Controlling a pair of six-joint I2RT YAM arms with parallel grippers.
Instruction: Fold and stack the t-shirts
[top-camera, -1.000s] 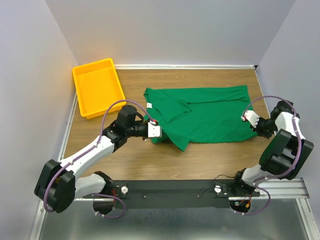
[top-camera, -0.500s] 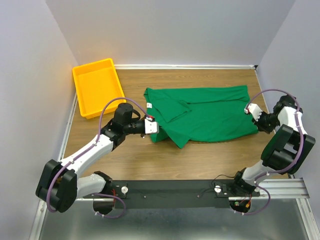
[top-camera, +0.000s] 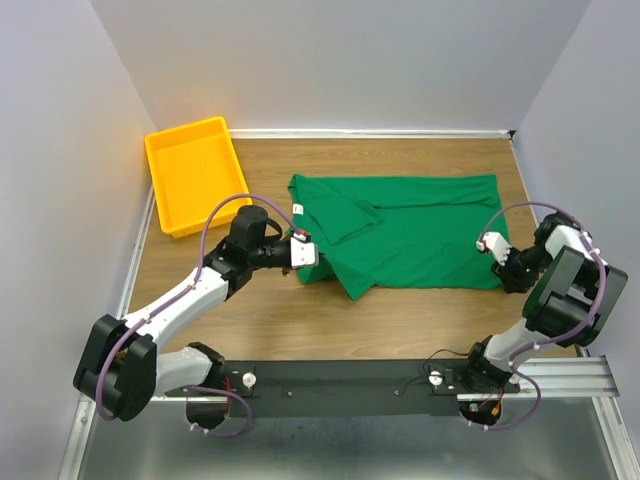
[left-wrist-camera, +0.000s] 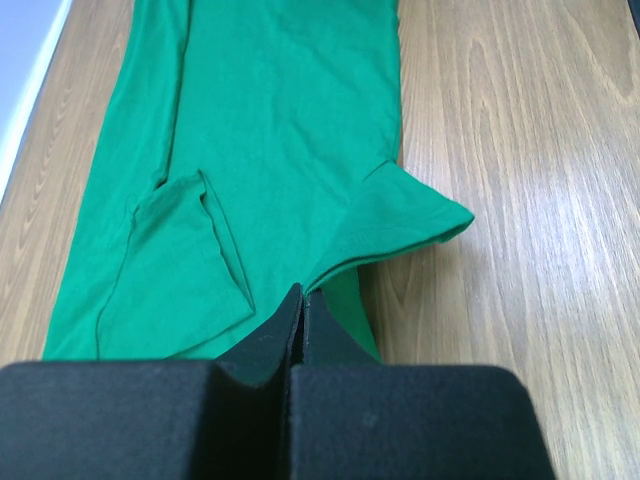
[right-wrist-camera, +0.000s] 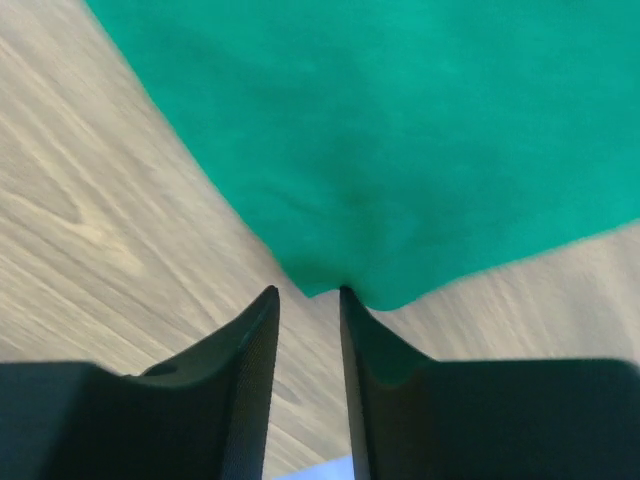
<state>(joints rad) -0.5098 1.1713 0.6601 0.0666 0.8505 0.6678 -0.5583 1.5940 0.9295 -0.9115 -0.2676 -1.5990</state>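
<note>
I will lift my right gripper a little next, and then I will bring it down onto the near corner of the t-shirt.
The dark green t-shirt (top-camera: 420, 230) lies spread across the middle of the wooden table, one sleeve (top-camera: 345, 222) folded over its body and a small white neck tag (top-camera: 298, 209) at its left end. My left gripper (top-camera: 305, 254) is at the shirt's left near edge. In the left wrist view that gripper (left-wrist-camera: 303, 292) is shut, with the t-shirt's (left-wrist-camera: 270, 120) hem pinched at its tips. My right gripper (top-camera: 498, 258) is at the shirt's right near corner. In the right wrist view it (right-wrist-camera: 308, 292) stands slightly open, the t-shirt's (right-wrist-camera: 400, 130) corner just ahead of its tips and nothing between the fingers.
A yellow tray (top-camera: 165, 150) stands at the back left of the table, nothing in it. Grey walls close in the left, back and right sides. Bare wood (top-camera: 420, 315) lies between the shirt and the arm bases.
The right gripper has opened and let go of the shirt's right corner, which now lies flat; it moved nearer and slightly left. The left gripper stayed shut and hardly moved.
</note>
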